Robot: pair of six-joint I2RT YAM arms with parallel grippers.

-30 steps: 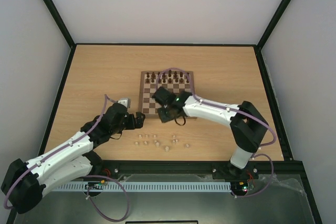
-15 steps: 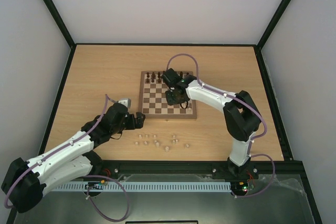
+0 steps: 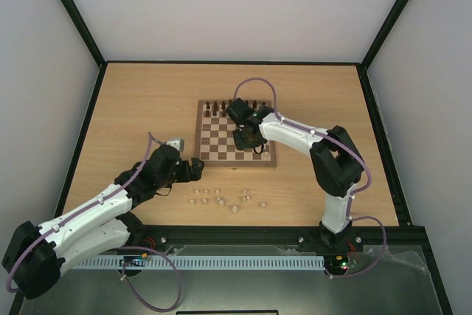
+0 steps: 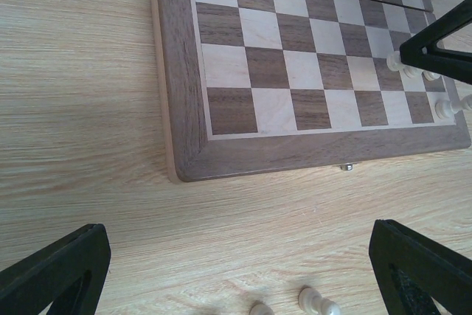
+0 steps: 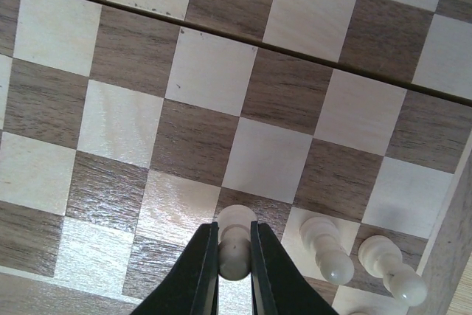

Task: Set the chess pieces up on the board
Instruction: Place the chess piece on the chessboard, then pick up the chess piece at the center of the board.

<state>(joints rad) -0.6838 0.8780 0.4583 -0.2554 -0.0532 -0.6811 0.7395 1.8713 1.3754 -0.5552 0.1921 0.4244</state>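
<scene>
The left gripper will next move its open fingers back and down around the loose pale piece nearest it, which stands below and back toward the robot's base.
The board (image 3: pixel 212 140) lies mid-table, with dark pieces (image 3: pixel 221 107) along its far rows. My right gripper (image 5: pixel 234 265) is shut on a pale pawn (image 5: pixel 236 220), whose base sits over a dark square near the board's right side. Two more pale pieces (image 5: pixel 328 252) stand on the squares beside it. From above, the right gripper (image 3: pixel 248 140) hangs over the board's right half. My left gripper (image 4: pixel 236 289) is open over bare table just off the board's near left corner (image 4: pixel 181 160). Two loose pale pieces (image 4: pixel 318 302) lie between its fingers (image 4: pixel 55 271).
Several loose pale pieces (image 3: pixel 221 198) lie scattered on the wooden table (image 3: pixel 133 108) between the board and the arm bases. Black frame rails (image 3: pixel 96 130) border the table on all sides. A small metal clasp (image 4: pixel 345 167) sits on the board's near edge.
My right arm swung from the board's near edge farther onto the board, toward its right side, carrying the pawn; it has barely moved in the last half second. The left arm stayed put.
</scene>
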